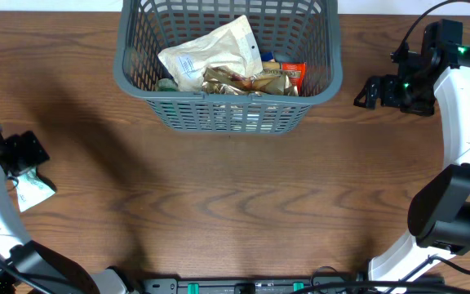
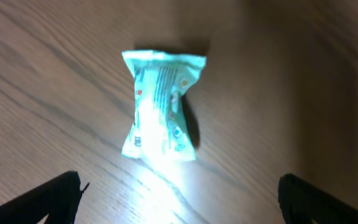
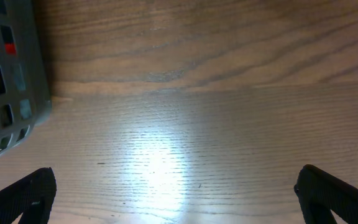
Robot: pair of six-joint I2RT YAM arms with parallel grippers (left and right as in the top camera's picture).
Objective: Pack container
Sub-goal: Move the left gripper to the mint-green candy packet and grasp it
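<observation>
I will lower my left gripper onto the middle of the light-green packet [image 1: 31,188] [image 2: 161,106], with one finger beside each long edge.
The container [image 1: 141,86], a large dark grey slotted basket, stands at the table's back centre and holds a white pouch [image 1: 206,53], a gold foil packet [image 1: 239,82] and an orange packet [image 1: 294,75]. Its corner shows in the right wrist view [image 3: 23,81]. A small light-green packet [image 1: 33,188] lies on the table at the far left; in the left wrist view [image 2: 161,106] it lies just ahead of my open, empty left gripper [image 2: 179,199]. My right gripper [image 1: 364,92] is open and empty, right of the container, above bare table [image 3: 173,193].
The wooden table [image 1: 235,204] carries nothing else. The left arm's base [image 1: 47,273] and the right arm's base [image 1: 447,220] stand at the front corners.
</observation>
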